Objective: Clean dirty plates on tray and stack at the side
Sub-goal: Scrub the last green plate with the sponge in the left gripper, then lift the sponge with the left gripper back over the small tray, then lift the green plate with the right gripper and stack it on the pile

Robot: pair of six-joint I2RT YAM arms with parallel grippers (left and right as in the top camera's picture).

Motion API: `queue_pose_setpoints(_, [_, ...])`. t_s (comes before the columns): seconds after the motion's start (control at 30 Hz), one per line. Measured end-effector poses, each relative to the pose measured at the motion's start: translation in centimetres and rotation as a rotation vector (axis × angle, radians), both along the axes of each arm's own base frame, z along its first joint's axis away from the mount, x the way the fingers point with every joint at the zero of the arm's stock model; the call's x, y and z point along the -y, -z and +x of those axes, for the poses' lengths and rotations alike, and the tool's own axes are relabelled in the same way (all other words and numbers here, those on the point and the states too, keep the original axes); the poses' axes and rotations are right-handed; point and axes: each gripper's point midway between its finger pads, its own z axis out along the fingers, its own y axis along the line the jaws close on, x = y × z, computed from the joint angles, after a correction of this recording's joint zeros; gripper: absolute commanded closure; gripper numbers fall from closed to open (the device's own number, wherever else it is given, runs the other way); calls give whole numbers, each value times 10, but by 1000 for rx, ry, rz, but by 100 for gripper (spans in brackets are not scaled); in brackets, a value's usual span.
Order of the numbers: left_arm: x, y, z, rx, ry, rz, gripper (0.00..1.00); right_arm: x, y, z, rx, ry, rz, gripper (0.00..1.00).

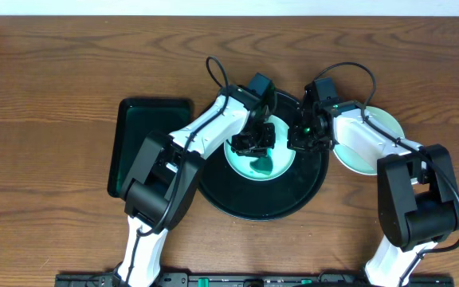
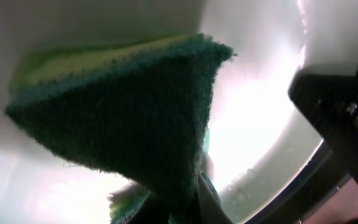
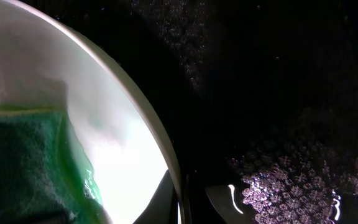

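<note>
My right gripper will lift the plate, shift to the right in the overhead view and lower it atop the pale plates, then release it, since the stack lies there.
A pale plate (image 1: 281, 163) lies on the round black tray (image 1: 237, 195). My left gripper (image 1: 253, 143) is shut on a green and yellow sponge (image 2: 129, 106) and presses it onto the plate (image 2: 260, 99). In the left wrist view, the jaws of the left gripper (image 2: 185, 202) pinch the sponge's lower corner. My right gripper (image 1: 305, 139) is shut on the plate's right rim. In the right wrist view, the right gripper (image 3: 182, 199) has one finger inside the rim (image 3: 157, 134) and one outside. The sponge (image 3: 23, 162) shows at the left there.
Another pale plate (image 1: 373, 143) lies on the table just right of the black tray, under my right arm. A rectangular dark green tray (image 1: 142, 143) sits to the left. The black tray's wet floor (image 3: 278, 93) fills the right half of the right wrist view.
</note>
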Motion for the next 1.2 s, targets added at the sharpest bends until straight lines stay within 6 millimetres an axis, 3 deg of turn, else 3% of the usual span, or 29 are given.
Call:
queue_pose_setpoints(0.23, [-16, 3, 13, 72, -46, 122, 93, 0, 0, 0, 1, 0, 3, 99])
queue_pose_setpoints(0.37, [-61, -5, 30, 120, -110, 318, 93, -1, 0, 0, 2, -1, 4, 99])
queue_pose_setpoints(0.5, [-96, -31, 56, 163, -194, 405, 93, -1, 0, 0, 1, -1, 7, 99])
queue_pose_setpoints(0.57, [-116, -50, 67, 194, -232, 445, 93, -1, 0, 0, 1, -1, 7, 99])
queue_pose_setpoints(0.7, [-144, -105, 77, 277, -310, 430, 93, -2, 0, 0, 3, -9, 8, 99])
queue_pose_setpoints(0.83, [-166, -193, 66, 423, -393, 339, 93, -1, -2, -1, 18, -46, -15, 99])
queue_pose_setpoints(0.93, [-184, -220, 55, 457, -436, 323, 93, 1, -6, -5, 43, -73, -83, 99])
queue_pose_setpoints(1.03, [-204, -234, 43, 460, -477, 329, 93, 4, -21, -17, 87, -114, -193, 99])
queue_pose_setpoints(1.2, [-207, -229, 40, 433, -477, 346, 93, 9, -94, -18, 339, -155, -390, 99])
